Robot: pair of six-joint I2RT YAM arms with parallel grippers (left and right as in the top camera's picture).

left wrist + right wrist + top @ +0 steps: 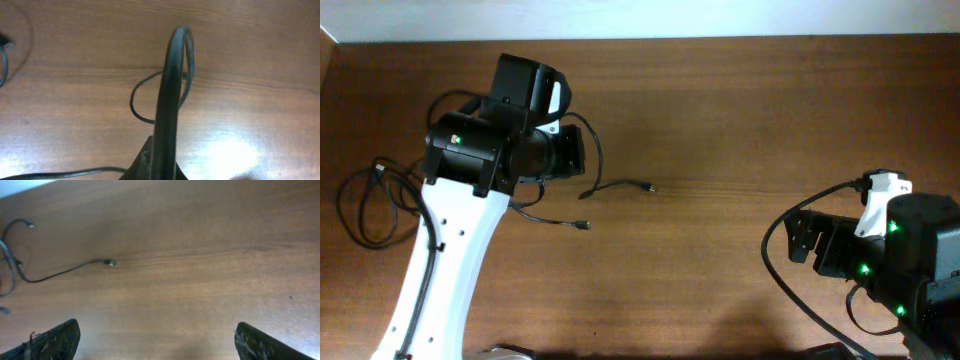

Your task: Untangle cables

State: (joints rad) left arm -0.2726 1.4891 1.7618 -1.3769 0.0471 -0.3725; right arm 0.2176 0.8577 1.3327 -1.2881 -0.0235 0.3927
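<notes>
The tabletop below and back there is bare apart from the loose loop (360, 210), so the left gripper will swing toward that loop, then lower back and release the cable.
My left gripper (578, 152) is shut on a black cable (171, 75). In the left wrist view the cable rises as a close loop from the jaws (161, 169). From the gripper, one thin strand (620, 184) runs right to a metal-tipped plug (651, 187). Another strand (555, 220) ends in a plug (585, 225). A separate loose cable loop (360, 210) lies at the far left. My right gripper (800, 240) is open and empty at the right, far from the cables. The right wrist view shows the fingers apart (157, 345) and a plug end (110, 263).
Bare wooden table (740, 120) between the arms. The white left arm link (440, 260) crosses the lower left. A thick black cord (780, 270) loops by the right arm. The table's back edge (720, 40) meets a white wall.
</notes>
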